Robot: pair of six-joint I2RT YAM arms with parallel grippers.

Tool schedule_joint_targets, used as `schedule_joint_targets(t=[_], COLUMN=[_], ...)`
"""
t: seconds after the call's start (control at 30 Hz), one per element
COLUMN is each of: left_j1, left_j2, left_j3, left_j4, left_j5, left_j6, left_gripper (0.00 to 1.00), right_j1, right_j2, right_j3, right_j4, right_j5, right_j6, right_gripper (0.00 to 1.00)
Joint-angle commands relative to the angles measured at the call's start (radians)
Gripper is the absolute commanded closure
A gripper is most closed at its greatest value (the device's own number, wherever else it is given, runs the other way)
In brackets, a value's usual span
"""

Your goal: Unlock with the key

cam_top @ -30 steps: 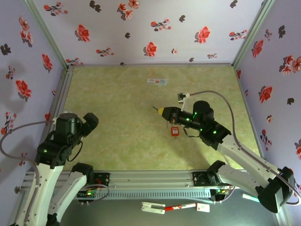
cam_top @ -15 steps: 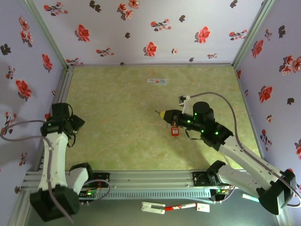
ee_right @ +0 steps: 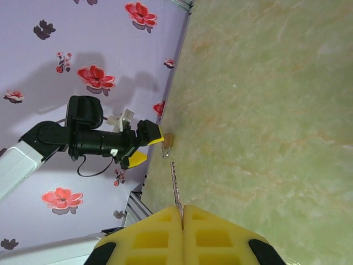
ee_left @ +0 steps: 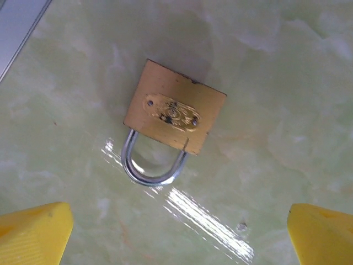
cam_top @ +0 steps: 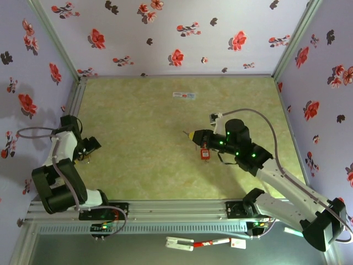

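Note:
The left gripper comes down past the shackle, around the padlock's brass body (ee_left: 175, 106), and closes next. The padlock lies flat below my open fingers, shackle end nearest.
A brass padlock (ee_left: 174, 113) with a silver shackle (ee_left: 151, 165) lies flat on the green table near its left edge. My left gripper (ee_left: 179, 243) hovers over it, open, one yellow fingertip (ee_left: 33, 232) on each side and the shackle end nearest the gripper. In the top view the left gripper (cam_top: 91, 145) sits low by the left wall. My right gripper (cam_top: 190, 134) is mid-table, shut on the key (ee_right: 175, 187), whose blade sticks out past the gripper (ee_right: 182, 212) toward the padlock (ee_right: 167, 144). A red tag (cam_top: 204, 153) lies on the table near it.
A small white label strip (cam_top: 183, 95) lies at the back of the table. The left wall and metal side rail (ee_left: 16, 22) run close to the padlock. The aluminium front rail (cam_top: 182, 208) borders the near edge. The right arm's cable (cam_top: 259, 113) loops above the table.
My left arm has folded down toward the left wall, lowering its gripper over the padlock. The right gripper with the key has barely shifted.

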Motion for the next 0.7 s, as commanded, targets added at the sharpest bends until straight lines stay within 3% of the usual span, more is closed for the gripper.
schedule_joint_targets(t=[0.0, 0.23, 0.43, 0.67], left_j1=[0.031, 0.070, 0.091, 0.100], left_j2=[0.045, 0.198, 0.275, 0.347], left_j3=[0.037, 0.106, 0.130, 0.141], left_j4=[0.024, 0.031, 0.049, 0.060], left_j5=[0.023, 0.072, 0.124, 0.133], left_j6=[0.090, 0.142, 0.178, 0.208], left_gripper=[0.00, 0.02, 0.13, 0.17], right_j1=[-0.006, -0.009, -0.009, -0.009], right_j2=[0.000, -0.001, -0.030, -0.082], right_j3=[0.024, 0.021, 0.011, -0.001], right_j4=[-0.006, 0.013, -0.012, -0.047], right_j5=[-0.011, -0.010, 0.002, 0.026], right_j6=[-0.005, 0.024, 0.032, 0.034], right_gripper=[1.00, 1.00, 1.00, 1.00])
